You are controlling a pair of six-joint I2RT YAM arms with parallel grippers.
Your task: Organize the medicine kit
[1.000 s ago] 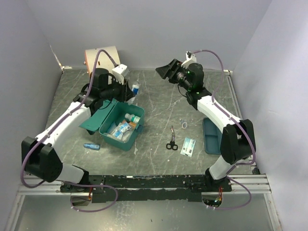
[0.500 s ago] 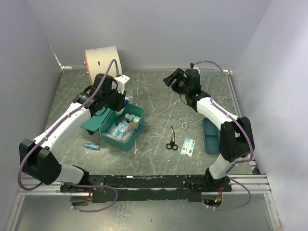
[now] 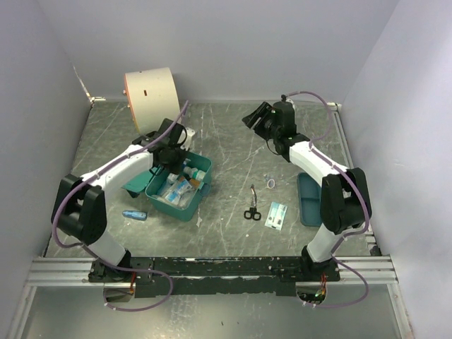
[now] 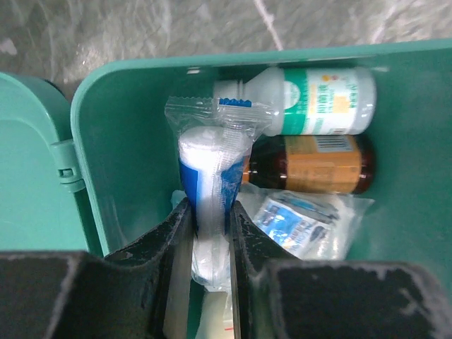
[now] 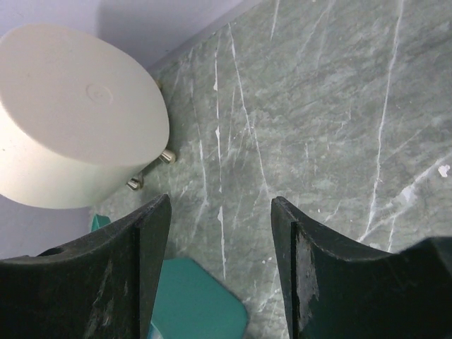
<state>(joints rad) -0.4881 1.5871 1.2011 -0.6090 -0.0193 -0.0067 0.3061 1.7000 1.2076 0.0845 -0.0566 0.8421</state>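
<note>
My left gripper will next move the roll (image 4: 208, 166) down between the sides at the kit's far end, where the kit's bottom is empty beside the bottle (image 4: 311, 166) caps, and let go of it.
The medicine kit (image 3: 178, 200) stands open left of centre, its lid (image 3: 135, 181) laid back to the left. My left gripper (image 3: 176, 152) hangs over the kit's far end, shut on a clear-wrapped white and blue roll (image 4: 208, 166) that points down into the box (image 4: 120, 134). Inside lie a white bottle with a green label (image 4: 311, 99), a brown bottle (image 4: 311, 166) and a blue-printed sachet (image 4: 293, 224). My right gripper (image 3: 256, 116) is raised at the back of the table, open with nothing between its fingers (image 5: 220, 226).
A cream drum (image 3: 150, 95) lies on its side at the back left. Scissors (image 3: 252, 206), a blister pack (image 3: 276, 214) and a small ring (image 3: 270, 183) lie right of the kit. A flat blue-teal tray (image 3: 308, 199) sits by the right arm, a blue tube (image 3: 134, 215) left of the kit.
My left gripper has carried the wrapped roll forward and down over the open kit. The right gripper has come down and its jaws are opening.
</note>
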